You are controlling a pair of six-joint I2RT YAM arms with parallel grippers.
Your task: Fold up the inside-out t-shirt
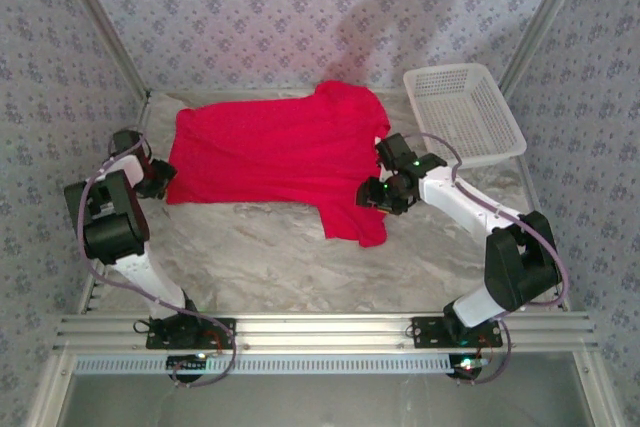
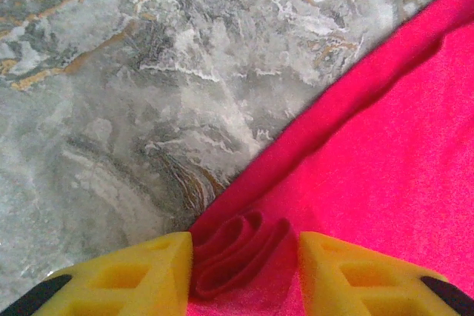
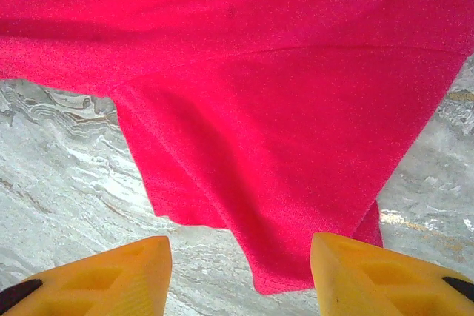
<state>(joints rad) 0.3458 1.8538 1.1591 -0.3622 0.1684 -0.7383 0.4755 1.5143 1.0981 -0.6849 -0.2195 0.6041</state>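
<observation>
The t-shirt's sleeve corner (image 1: 373,238) (image 3: 281,275) lies below and behind my right gripper. Its open fingers next go back down around the corner's tip jutting onto bare marble.
The inside-out t-shirt (image 1: 280,152) is bright red and lies spread flat across the back of the marble table (image 1: 260,257). My left gripper (image 1: 160,179) is at its left edge. In the left wrist view the gripper (image 2: 244,271) has its yellow fingers (image 2: 141,275) on either side of a rucked-up fold of the t-shirt (image 2: 385,146); the jaws stand apart, and the fold touches the left pad. My right gripper (image 1: 382,190) is over the shirt's right side. In the right wrist view that gripper (image 3: 241,271) is open above a sleeve corner of the t-shirt (image 3: 296,109) lying on the marble, with the tip of the corner showing between the fingers.
A white plastic mesh basket (image 1: 465,112) stands at the back right, just behind the right arm. Patterned walls close in the back and both sides. Bare marble lies between the shirt and the arm bases at the near edge.
</observation>
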